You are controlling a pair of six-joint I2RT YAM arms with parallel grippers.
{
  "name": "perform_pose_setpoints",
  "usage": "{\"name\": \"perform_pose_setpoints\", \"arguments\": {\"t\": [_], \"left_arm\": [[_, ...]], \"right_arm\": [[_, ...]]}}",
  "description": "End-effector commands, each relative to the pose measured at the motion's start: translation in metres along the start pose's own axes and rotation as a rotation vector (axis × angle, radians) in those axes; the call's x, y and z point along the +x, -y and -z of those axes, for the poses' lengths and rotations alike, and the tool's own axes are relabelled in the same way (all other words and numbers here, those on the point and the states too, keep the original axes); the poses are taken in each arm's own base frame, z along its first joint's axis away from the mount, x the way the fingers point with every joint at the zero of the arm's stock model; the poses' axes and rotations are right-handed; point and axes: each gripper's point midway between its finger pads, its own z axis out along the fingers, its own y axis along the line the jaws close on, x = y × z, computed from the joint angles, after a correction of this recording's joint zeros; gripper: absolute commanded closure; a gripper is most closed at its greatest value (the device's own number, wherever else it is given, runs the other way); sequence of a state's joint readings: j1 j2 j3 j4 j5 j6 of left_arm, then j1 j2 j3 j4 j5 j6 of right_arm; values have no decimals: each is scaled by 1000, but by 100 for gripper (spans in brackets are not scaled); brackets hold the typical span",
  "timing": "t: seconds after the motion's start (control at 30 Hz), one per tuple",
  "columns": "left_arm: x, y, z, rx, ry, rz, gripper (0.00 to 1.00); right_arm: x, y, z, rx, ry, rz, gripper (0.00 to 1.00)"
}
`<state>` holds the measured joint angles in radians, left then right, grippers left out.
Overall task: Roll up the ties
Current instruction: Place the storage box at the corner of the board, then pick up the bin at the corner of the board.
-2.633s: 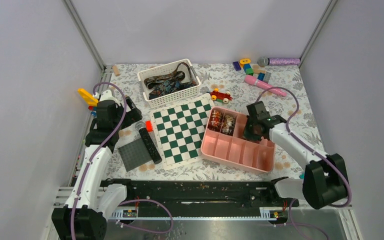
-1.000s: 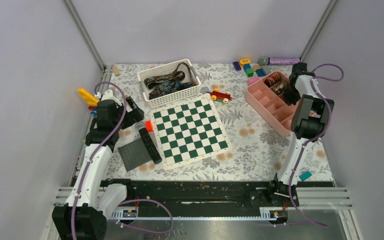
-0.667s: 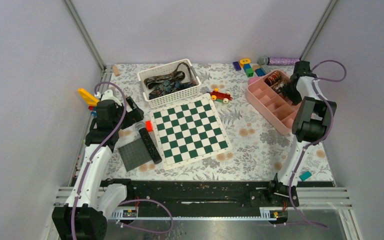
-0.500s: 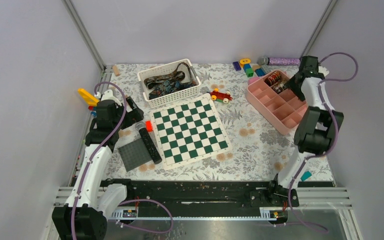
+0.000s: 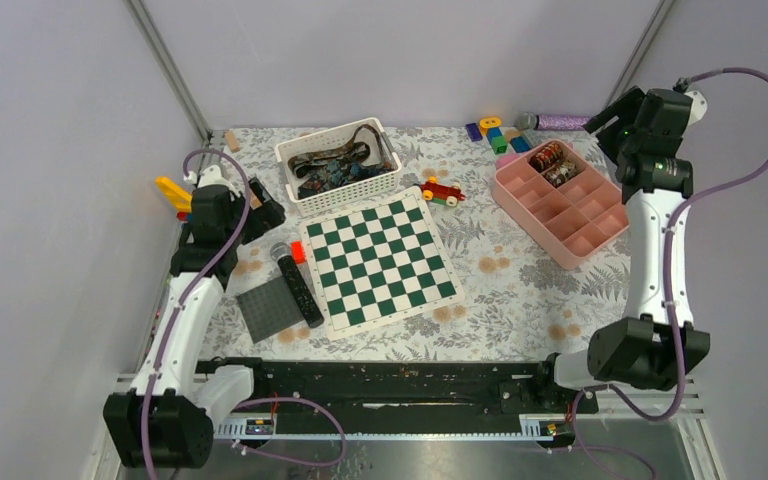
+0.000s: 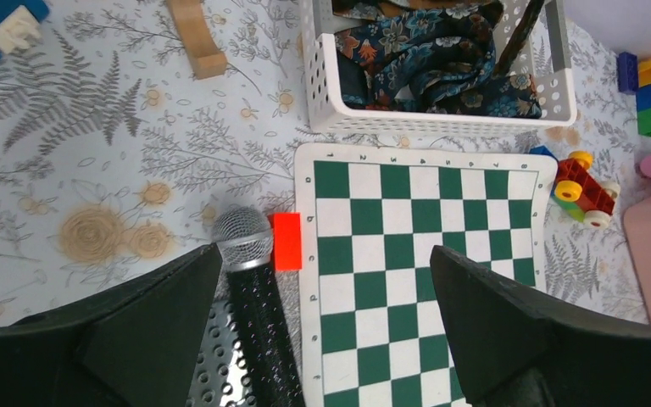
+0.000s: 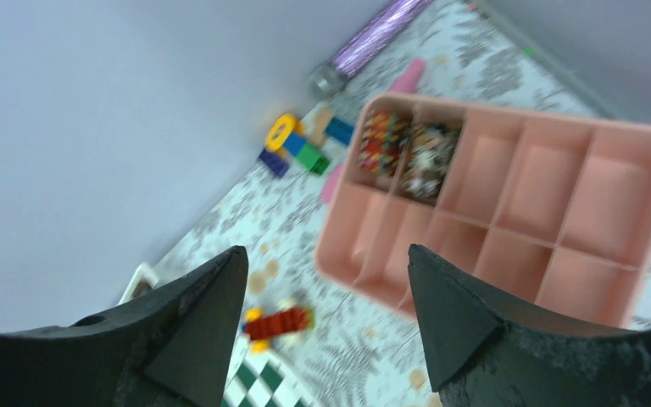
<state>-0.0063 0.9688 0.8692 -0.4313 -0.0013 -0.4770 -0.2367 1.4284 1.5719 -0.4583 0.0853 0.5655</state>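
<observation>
The basket's short side nearest my left gripper has a thin rim clear of the heaped ties, so the gripper will next move outward and lower onto it.
Unrolled dark patterned ties [image 5: 335,165] lie heaped in a white basket [image 5: 300,200] at the back, and the left wrist view shows the ties [image 6: 441,64] there too. Two rolled ties [image 5: 552,162] sit in the far corner compartments of a pink tray [image 5: 582,215]. In the right wrist view the rolled ties [image 7: 407,148] and the tray [image 7: 559,195] are blurred. My right gripper [image 5: 612,112] hangs high above the tray's far end, open and holding nothing [image 7: 324,250]. My left gripper [image 5: 260,215] is wide open above the chessboard's left edge, also with nothing in it [image 6: 326,253].
A green chessboard [image 5: 378,260] lies mid-table. At its left are a black microphone [image 5: 298,285], a red block [image 5: 298,254] and a grey studded plate [image 5: 268,308]. A toy car [image 5: 442,191], coloured blocks [image 5: 500,135] and a purple microphone [image 5: 560,122] lie at the back.
The right gripper dragged the pink tray from mid-table to the back right, then opened, let go of it and rose high above it. The left arm shifted only slightly.
</observation>
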Motion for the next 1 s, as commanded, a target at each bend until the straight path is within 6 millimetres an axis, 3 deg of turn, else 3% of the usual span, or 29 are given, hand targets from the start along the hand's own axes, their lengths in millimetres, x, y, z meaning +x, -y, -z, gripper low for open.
{"name": "perform_pose_setpoints", "arguments": {"t": [0.0,0.07,0.2,0.37,0.47,0.63,0.8,0.97], "left_arm": [[-28,23,-22,66,50,87,1],[-31,23,-36,44,41,110,1],[-45,25,-67,3,55,134,3],[-56,26,-116,-31,53,122,8],[-47,26,-154,-41,-9,106,13],[-34,24,-199,-62,-96,94,23],[-29,28,-226,-66,-137,65,30],[-17,34,-238,-75,-172,21,38]], "right_arm": [[14,-52,58,-166,-65,-15,24],[30,-67,79,-223,-91,5,24],[88,-89,115,-359,-208,60,26],[138,-87,144,-447,-306,130,27],[157,-78,158,-485,-352,145,27],[174,-56,171,-486,-379,190,27],[186,-36,176,-469,-390,216,26],[204,-26,176,-464,-443,218,26]]}}
